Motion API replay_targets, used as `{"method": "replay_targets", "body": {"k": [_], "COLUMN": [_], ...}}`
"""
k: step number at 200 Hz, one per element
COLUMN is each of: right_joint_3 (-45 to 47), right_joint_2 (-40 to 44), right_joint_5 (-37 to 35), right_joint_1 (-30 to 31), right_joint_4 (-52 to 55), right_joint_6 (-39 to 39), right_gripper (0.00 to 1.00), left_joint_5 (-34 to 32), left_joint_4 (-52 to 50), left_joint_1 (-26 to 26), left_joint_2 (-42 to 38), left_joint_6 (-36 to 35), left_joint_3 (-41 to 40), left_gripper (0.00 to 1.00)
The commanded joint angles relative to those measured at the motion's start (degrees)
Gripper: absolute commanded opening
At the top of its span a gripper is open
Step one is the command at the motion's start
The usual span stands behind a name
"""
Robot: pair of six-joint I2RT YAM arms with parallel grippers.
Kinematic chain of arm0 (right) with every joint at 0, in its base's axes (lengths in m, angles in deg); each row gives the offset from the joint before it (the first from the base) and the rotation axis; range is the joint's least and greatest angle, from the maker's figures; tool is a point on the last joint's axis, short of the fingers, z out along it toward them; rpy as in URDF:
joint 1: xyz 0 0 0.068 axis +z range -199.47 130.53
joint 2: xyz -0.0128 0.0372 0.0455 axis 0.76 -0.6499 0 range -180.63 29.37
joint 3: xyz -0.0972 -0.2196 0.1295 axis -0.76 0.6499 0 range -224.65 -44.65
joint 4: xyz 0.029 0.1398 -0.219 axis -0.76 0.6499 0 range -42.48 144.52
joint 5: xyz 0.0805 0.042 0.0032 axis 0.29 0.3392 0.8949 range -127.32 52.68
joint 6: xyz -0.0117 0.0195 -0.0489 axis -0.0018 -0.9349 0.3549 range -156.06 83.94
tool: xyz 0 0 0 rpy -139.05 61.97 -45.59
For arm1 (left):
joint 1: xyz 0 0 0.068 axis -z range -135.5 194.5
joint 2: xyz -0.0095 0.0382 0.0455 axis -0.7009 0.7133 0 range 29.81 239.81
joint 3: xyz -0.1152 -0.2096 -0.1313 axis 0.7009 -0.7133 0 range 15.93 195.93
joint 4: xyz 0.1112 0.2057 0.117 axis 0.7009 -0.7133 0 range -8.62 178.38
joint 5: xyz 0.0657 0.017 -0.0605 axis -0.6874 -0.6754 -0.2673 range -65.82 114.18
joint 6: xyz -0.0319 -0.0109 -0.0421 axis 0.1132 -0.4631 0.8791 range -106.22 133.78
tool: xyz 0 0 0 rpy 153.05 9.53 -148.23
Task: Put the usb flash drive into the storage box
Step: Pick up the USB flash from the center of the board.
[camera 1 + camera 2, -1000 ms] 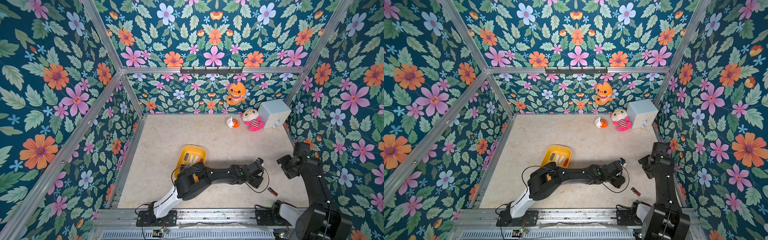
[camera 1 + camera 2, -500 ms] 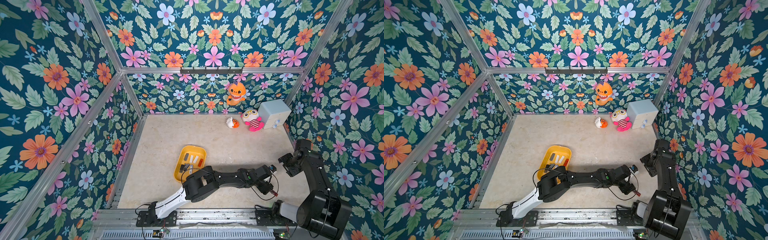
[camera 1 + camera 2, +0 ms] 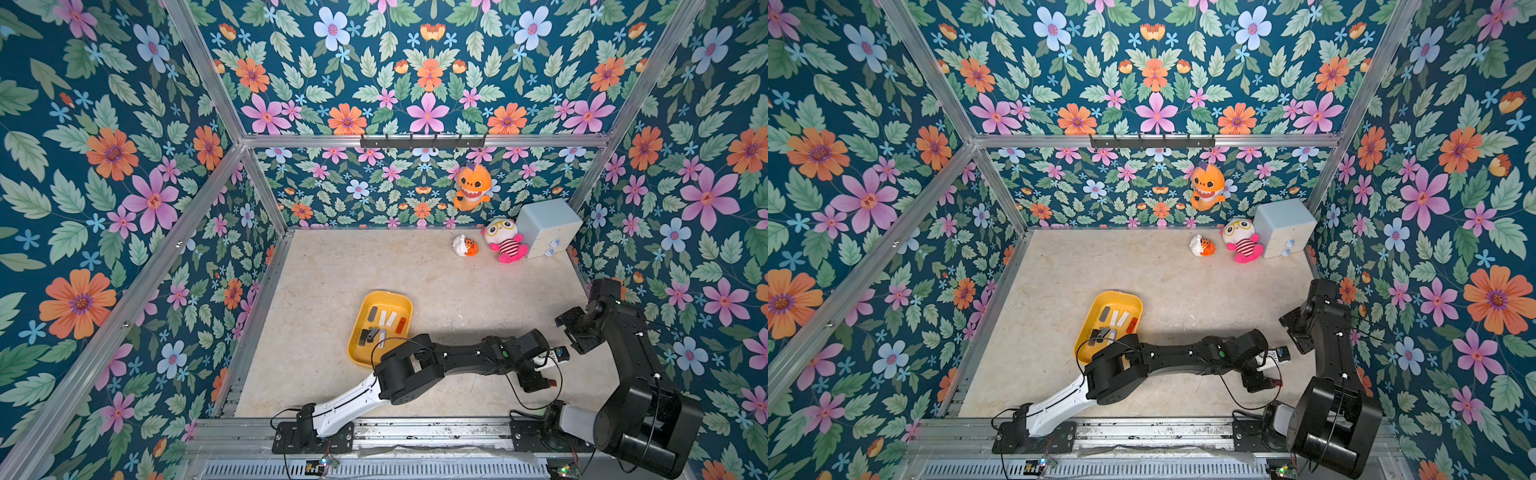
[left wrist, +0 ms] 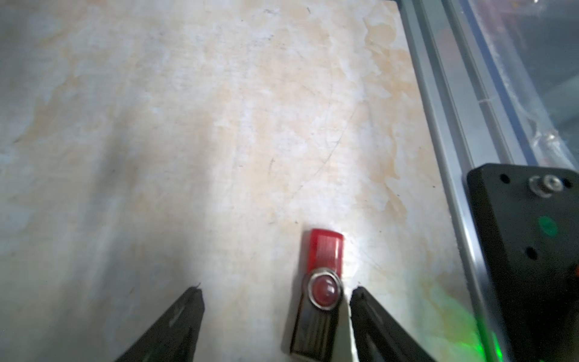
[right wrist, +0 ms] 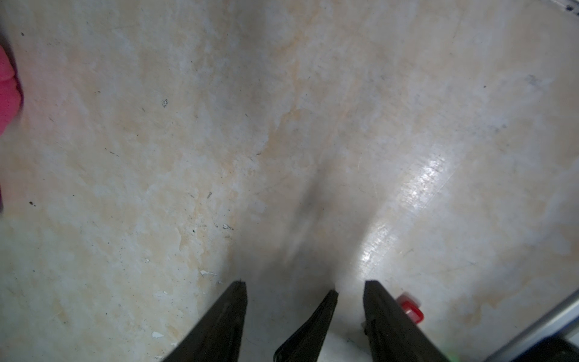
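Observation:
The left gripper should sink slightly and shift back toward its base next before it closes its fingers around the drive (image 4: 324, 291), since it's still a little too high and too far out for the grip.
The usb flash drive (image 4: 322, 282), red with a dark swivel cover, lies flat on the marble floor near the front right, also seen as a red tip in both top views (image 3: 551, 382) (image 3: 1273, 380). My left gripper (image 4: 277, 293) is open and low over the drive, which lies between the jaws close to one finger (image 4: 369, 316) and is not gripped. The left arm reaches far right (image 3: 542, 384). The storage box (image 3: 386, 301) (image 3: 1115, 300), a yellow tray, holds several small drives. My right gripper (image 5: 305, 285) (image 3: 568, 336) hovers open and empty just behind the left one.
A pale blue drawer cabinet (image 3: 546, 226), a pink plush (image 3: 505, 245) and a small orange-white toy (image 3: 465, 246) sit at the back right. An orange plush (image 3: 471, 187) hangs on the wall. The front rail (image 4: 438, 125) and right arm's base plate (image 4: 526, 250) are close to the drive.
The left arm moved a little further out to the front right and came down over the drive, its jaws spreading wider. The right gripper stayed almost where it was.

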Motion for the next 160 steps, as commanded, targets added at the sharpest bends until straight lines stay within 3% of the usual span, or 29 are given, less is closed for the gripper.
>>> {"method": "replay_targets", "body": {"k": [1, 45, 76, 118, 160], "right_joint_3": [0.0, 0.0, -0.2, -0.2, 0.2], "right_joint_2": [-0.2, -0.2, -0.2, 0.3, 0.5], "right_joint_5": [0.4, 0.8, 1.6, 1.9, 2.4], "right_joint_1": [0.0, 0.0, 0.0, 0.0, 0.1], "right_joint_4": [0.0, -0.1, 0.0, 0.2, -0.2], "right_joint_6": [0.3, 0.4, 0.4, 0.5, 0.5], "right_gripper": [0.65, 0.65, 0.65, 0.65, 0.64], "left_joint_5": [6.6, 8.4, 7.6, 6.7, 6.6], "left_joint_4": [-2.5, -3.2, -6.8, -10.8, -9.4], "left_joint_1": [0.1, 0.0, 0.0, 0.0, -0.1], "left_joint_2": [0.0, 1.4, 3.6, 4.7, 2.3], "left_joint_6": [-7.3, -8.9, -8.6, -7.3, -5.7], "left_joint_3": [-1.5, 0.2, 3.7, 4.0, -1.8], "left_gripper": [0.78, 0.76, 0.68, 0.49, 0.26]}}
